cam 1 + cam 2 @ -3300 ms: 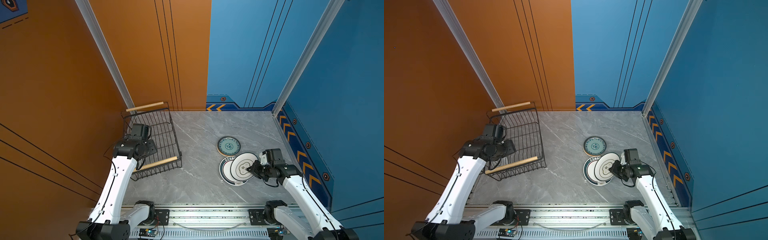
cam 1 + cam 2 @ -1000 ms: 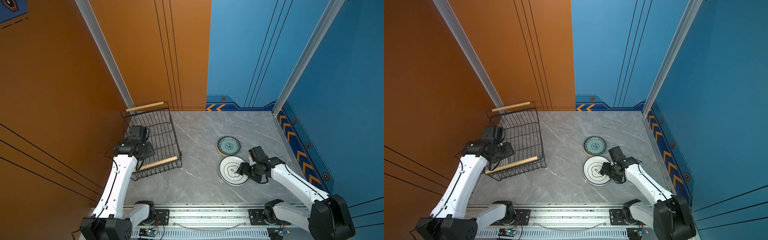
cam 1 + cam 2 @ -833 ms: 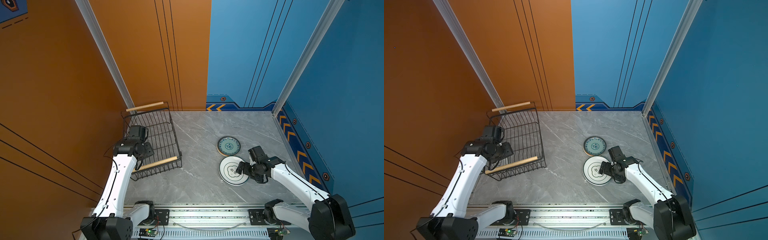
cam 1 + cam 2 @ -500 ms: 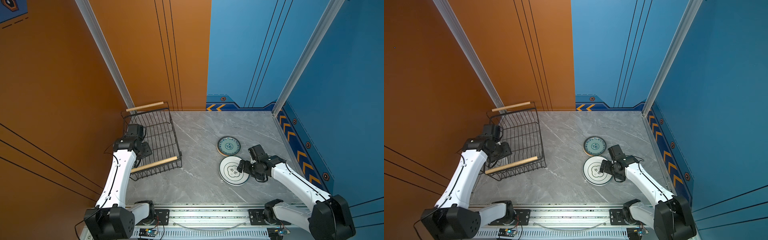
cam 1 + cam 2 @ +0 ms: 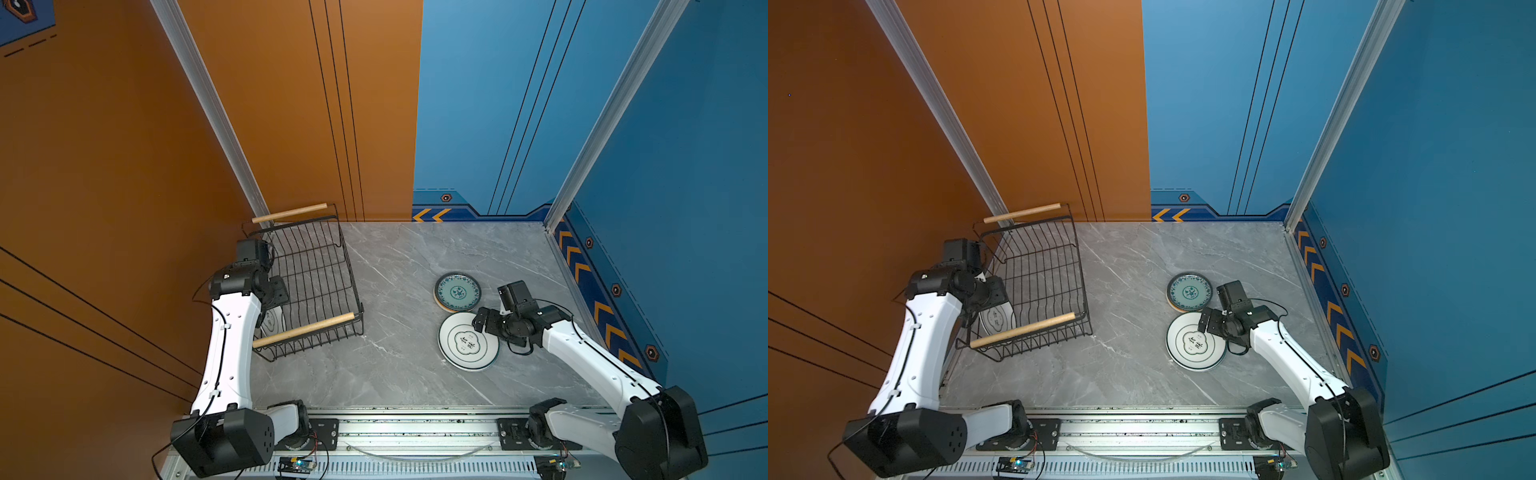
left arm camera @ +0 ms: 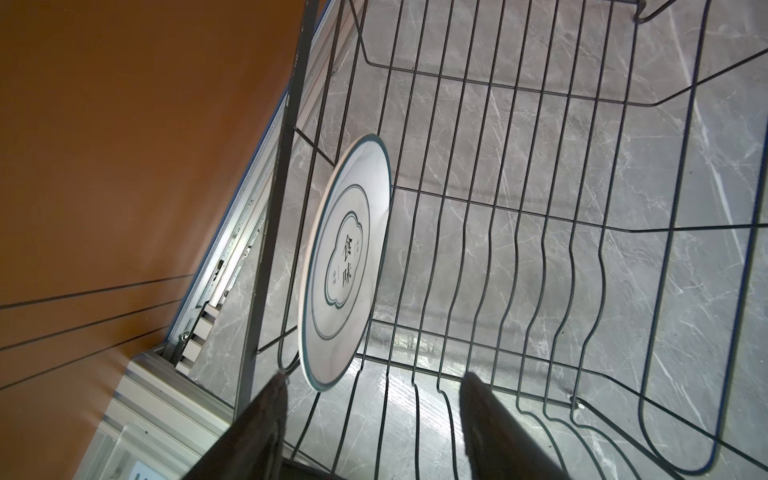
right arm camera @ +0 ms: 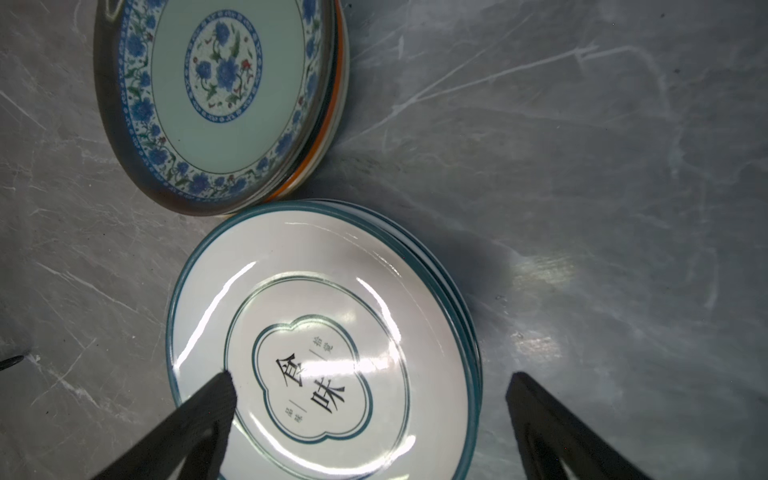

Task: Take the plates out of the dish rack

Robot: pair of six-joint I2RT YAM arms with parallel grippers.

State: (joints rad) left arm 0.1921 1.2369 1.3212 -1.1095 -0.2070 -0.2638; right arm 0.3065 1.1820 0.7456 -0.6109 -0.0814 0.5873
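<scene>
My left gripper moves down into the rack next, open fingers astride the white plate's upper rim, and closes there, since the plate stands on edge.
The black wire dish rack stands at the left. One white plate with a dark rim stands on edge at its near left end, seen in both top views. My left gripper is open just above that plate, touching nothing. A stack of white plates lies flat at the right. My right gripper is open over its edge, holding nothing. A stack of small plates with a teal-patterned top sits just behind.
The rack's two pale wooden handles lie at its near and far ends. The orange wall runs close along the rack's left side. Grey marble tabletop lies between the rack and the stacks.
My right gripper has set the tilted white plate flat on the stack and opened wide. My left gripper has shifted a little toward the rack's left end.
</scene>
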